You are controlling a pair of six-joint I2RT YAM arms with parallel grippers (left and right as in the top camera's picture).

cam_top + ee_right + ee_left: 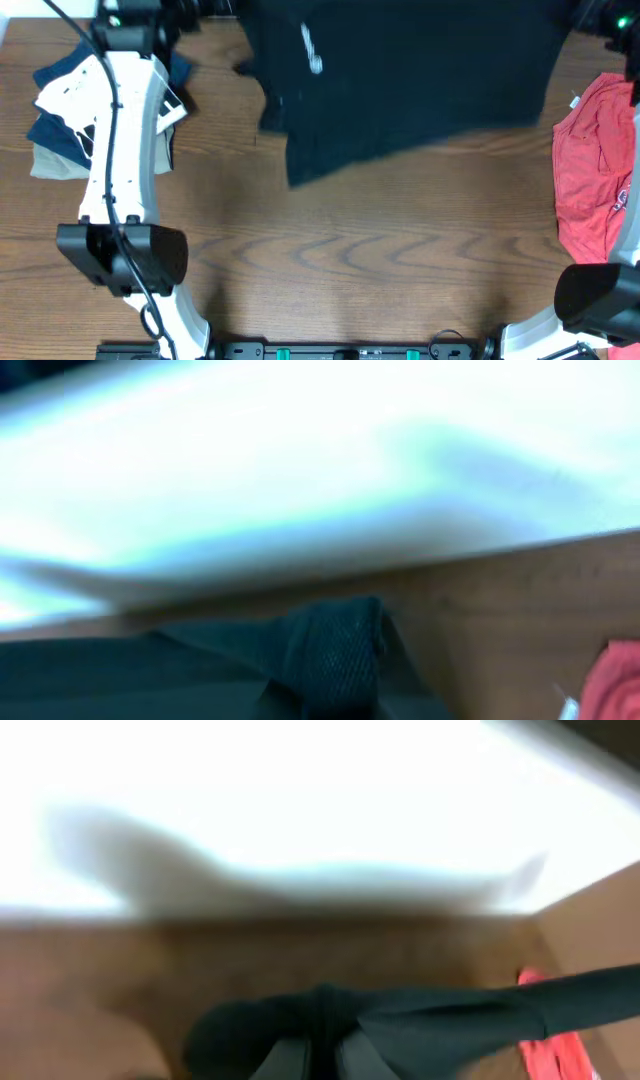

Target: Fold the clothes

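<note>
Next, my left gripper moves down and back to the clear wooden tabletop for the spread garment, below and back from it, to release the black fabric [450, 1015].
The black garment [400, 80] hangs spread and motion-blurred over the far part of the table, with a small white logo [312, 50] near its left side. My left gripper [190, 12] is at the garment's far left corner. In the left wrist view the left gripper [322, 1055] is shut on a bunched fold of the black fabric [450, 1015]. My right gripper [598, 20] is at the far right corner. In the right wrist view the right gripper [320, 700] is shut on a black fold [335, 645]. The fabric mostly hides the fingertips.
A red T-shirt [590, 170] lies at the right edge of the table and shows in both wrist views [555, 1045] [615, 680]. A pile of white and blue clothes [70, 110] lies at the left, under my left arm. The wooden tabletop [350, 250] shows in front.
</note>
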